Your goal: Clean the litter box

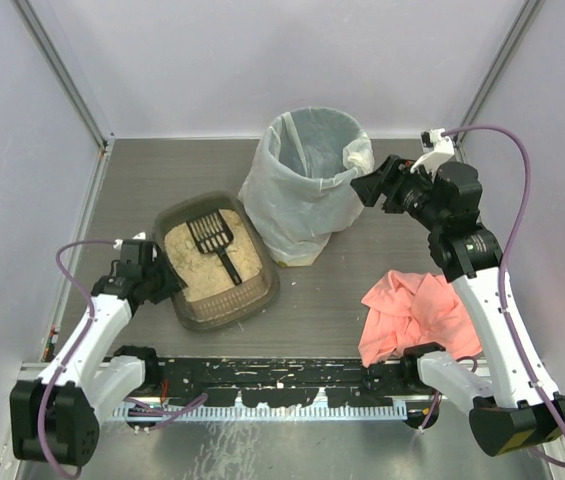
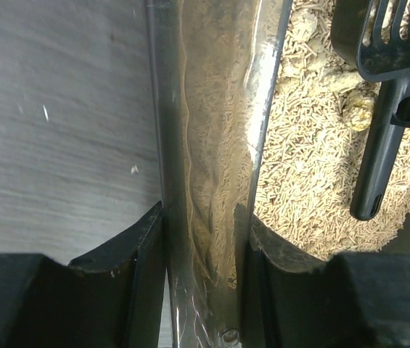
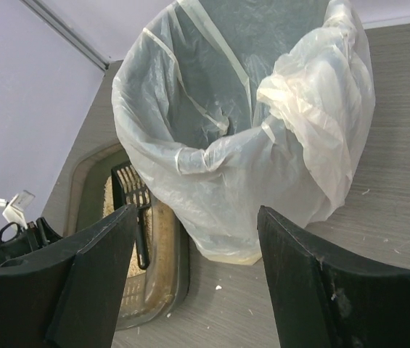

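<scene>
My left gripper slides the box's side (image 1: pixel 176 284) (image 2: pixel 206 250) to the right in the top view next, then opens, since the box sits far from my right gripper.
The litter box (image 1: pixel 254 296) is a dark translucent tray of tan granules at centre left. A black slotted scoop (image 1: pixel 213 238) lies in it, handle toward the front. My left gripper (image 1: pixel 159 272) is shut on the box's left wall (image 2: pixel 208 145), one finger outside and one inside; the scoop (image 2: pixel 387 109) lies to its right on the litter. My right gripper (image 1: pixel 370 186) is open and empty, held high beside the right rim of the white-bagged bin (image 1: pixel 304 180). In the right wrist view the bin (image 3: pixel 248 138) fills the middle and the box (image 3: pixel 162 268) shows below left.
A pink cloth (image 1: pixel 412 312) lies crumpled on the table at the right front, by the right arm's base. White walls close the back and sides. A few crumbs dot the table (image 3: pixel 379 239) near the bin.
</scene>
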